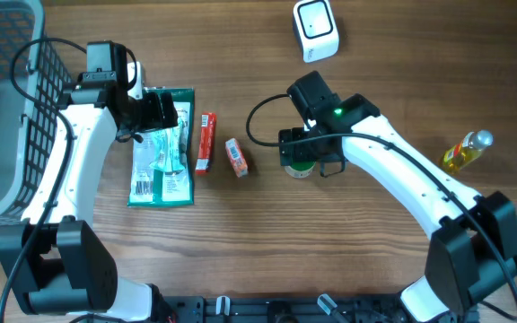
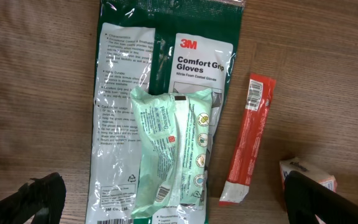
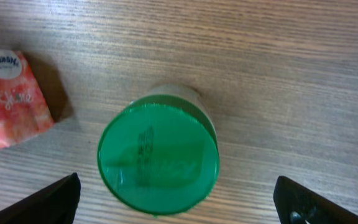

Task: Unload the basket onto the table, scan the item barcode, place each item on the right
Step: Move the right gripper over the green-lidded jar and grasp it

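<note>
The right gripper moves down next until its fingers are on either side of the jar's green lid (image 1: 302, 167) (image 3: 159, 159) and closes there. The lid is already lined up with the gap between them but is still below the fingers.
A white barcode scanner (image 1: 316, 29) lies at the table's far edge. My right gripper (image 1: 305, 152) hangs open over a jar with a green lid (image 1: 300, 164). In the right wrist view the lid (image 3: 158, 160) sits between the wide-apart fingers of the gripper (image 3: 179, 202), touching neither. My left gripper (image 1: 162, 112) is open above a pale green wipes packet (image 2: 173, 149), which lies on a 3M gloves package (image 2: 123, 93). The packet's small barcode (image 2: 163, 191) faces up near the left gripper (image 2: 176, 202).
A red sachet (image 1: 205, 142) and a Kleenex tissue pack (image 1: 236, 156) lie between the two arms. A grey plastic basket (image 1: 7, 99) stands at the left edge. A yellow bottle (image 1: 467, 151) lies at the right.
</note>
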